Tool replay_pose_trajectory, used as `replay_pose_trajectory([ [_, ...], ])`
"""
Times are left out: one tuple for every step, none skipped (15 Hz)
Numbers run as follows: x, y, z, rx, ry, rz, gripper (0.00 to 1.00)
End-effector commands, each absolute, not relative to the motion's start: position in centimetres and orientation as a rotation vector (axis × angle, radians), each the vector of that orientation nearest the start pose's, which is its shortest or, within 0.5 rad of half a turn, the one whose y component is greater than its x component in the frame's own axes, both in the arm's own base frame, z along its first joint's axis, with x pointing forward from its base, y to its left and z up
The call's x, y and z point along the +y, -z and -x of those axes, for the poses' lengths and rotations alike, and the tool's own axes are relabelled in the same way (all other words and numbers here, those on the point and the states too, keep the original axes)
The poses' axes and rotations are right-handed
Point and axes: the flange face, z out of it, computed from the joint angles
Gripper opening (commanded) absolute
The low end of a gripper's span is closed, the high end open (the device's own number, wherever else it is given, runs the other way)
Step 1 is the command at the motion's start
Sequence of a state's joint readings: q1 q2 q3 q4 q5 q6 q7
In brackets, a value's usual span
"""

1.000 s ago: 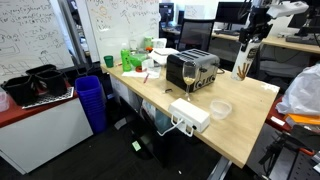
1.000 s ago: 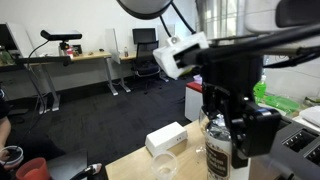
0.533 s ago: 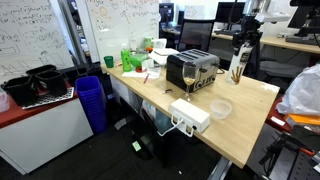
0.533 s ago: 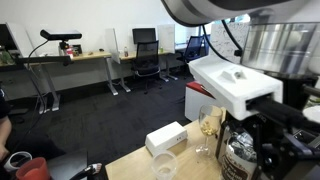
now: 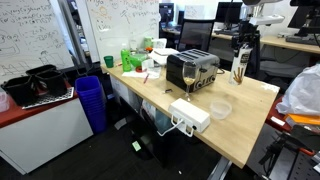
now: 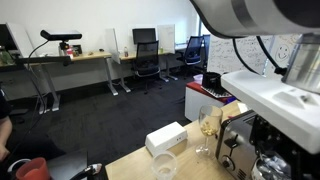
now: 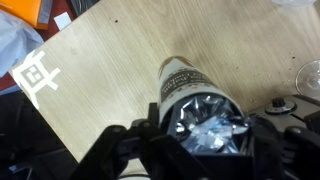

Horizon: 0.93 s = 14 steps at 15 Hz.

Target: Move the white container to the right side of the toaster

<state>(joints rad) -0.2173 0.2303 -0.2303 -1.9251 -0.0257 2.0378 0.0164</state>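
Observation:
My gripper moves toward the toaster (image 5: pixel 195 68) next and lowers the white container onto the open tabletop (image 5: pixel 223 76) beside it, since the container still hangs apart from it.
The white container (image 5: pixel 238 69) is a tall labelled bottle with a crinkled foil top. It hangs upright in my gripper (image 5: pixel 240 54) over the far side of the wooden table (image 5: pixel 250 130), beyond the silver toaster (image 5: pixel 195 68). In the wrist view the container (image 7: pixel 183 82) fills the middle, its foil top sits between my fingers (image 7: pixel 205 128), and the fingers are shut on it. In an exterior view my arm blocks the right side and hides most of the container; the toaster (image 6: pixel 236 138) shows partly.
A wine glass (image 5: pixel 188 76) stands in front of the toaster, and its foot shows in the wrist view (image 7: pixel 310 78). A clear bowl (image 5: pixel 220 108) and a white box (image 5: pixel 190 113) lie near the table's front edge. The box (image 6: pixel 165 138) and the bowl (image 6: pixel 165 165) also show in an exterior view.
My arm has moved a little down and sideways with the container still held; the container sits slightly closer to the toaster's far side. Nothing on the table has moved.

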Motion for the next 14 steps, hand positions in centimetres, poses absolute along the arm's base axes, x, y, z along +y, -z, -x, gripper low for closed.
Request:
replay_pose_trajectory([
  [-27.0,-36.4,-55.0,0.714,-0.205,3.09,0.44],
  [-27.6,-36.2,-55.3,0.726,-0.205,3.099,0.44],
  [-28.0,-36.1,-55.7,0.732,-0.202,3.105,0.44],
  [-28.5,-35.9,-56.0,0.741,-0.204,3.108,0.44],
  [-28.9,-35.7,-56.4,0.75,-0.206,3.109,0.44],
  [-29.4,-35.5,-56.8,0.758,-0.205,3.112,0.44],
  [-29.8,-35.3,-57.1,0.771,-0.206,3.112,0.44],
  [-30.4,-35.1,-57.5,0.812,-0.203,3.113,0.44],
  [-30.9,-35.0,-57.8,0.828,-0.198,3.108,0.44],
  [-31.3,-34.9,-58.1,0.839,-0.196,3.108,0.44],
  [-31.8,-34.8,-58.4,0.854,-0.194,3.108,0.44],
  [-32.4,-34.8,-58.8,0.876,-0.188,3.105,0.44],
  [-32.7,-34.7,-59.2,0.896,-0.183,3.088,0.44],
  [-33.1,-34.6,-59.6,0.916,-0.179,3.077,0.44],
])
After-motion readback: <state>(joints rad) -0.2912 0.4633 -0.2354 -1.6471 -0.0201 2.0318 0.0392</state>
